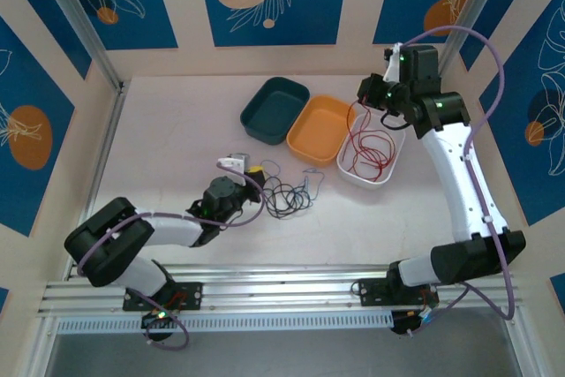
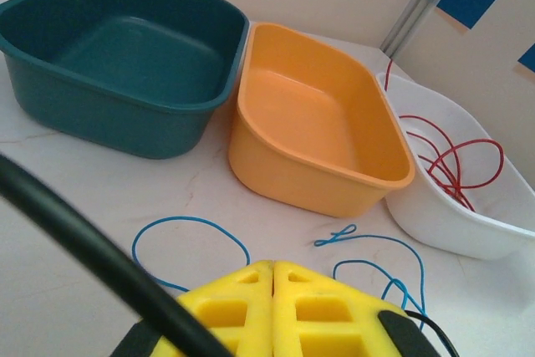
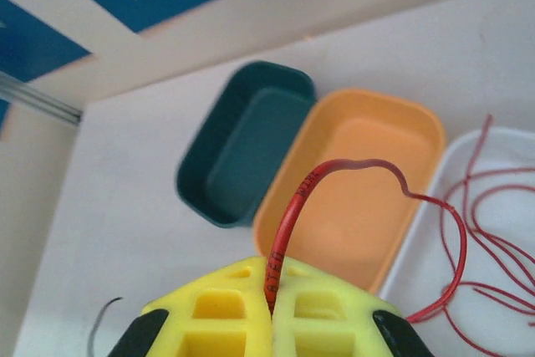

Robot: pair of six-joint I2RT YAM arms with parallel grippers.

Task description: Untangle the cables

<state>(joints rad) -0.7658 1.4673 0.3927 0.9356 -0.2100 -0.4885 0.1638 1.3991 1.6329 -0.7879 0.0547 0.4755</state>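
Observation:
The red cable's loops already lie in the white bin (image 1: 362, 181). The held end comes down with my right gripper over the bin's far part (image 1: 374, 130) next and gets released there.
The cables lie as a loose black and blue bundle (image 1: 284, 193) on the table in front of the left arm. My left gripper (image 1: 254, 171) sits low beside it, yellow fingers pressed shut (image 2: 273, 267) with nothing visible between the tips. Blue loops (image 2: 188, 221) lie just ahead of them. A black cable (image 2: 75, 232) crosses close to the camera over the left finger. My right gripper (image 1: 380, 94) hangs above the bins, shut (image 3: 272, 269) on a red cable (image 3: 351, 165). That cable's loops (image 1: 371, 147) drop into the white bin (image 1: 362, 181).
Three bins stand in a row at the back: teal (image 1: 274, 110), orange (image 1: 322, 130), both without contents, and the white one (image 2: 443, 223) with red loops (image 2: 456, 160). Walls close in on three sides. Bare table lies left of the teal bin.

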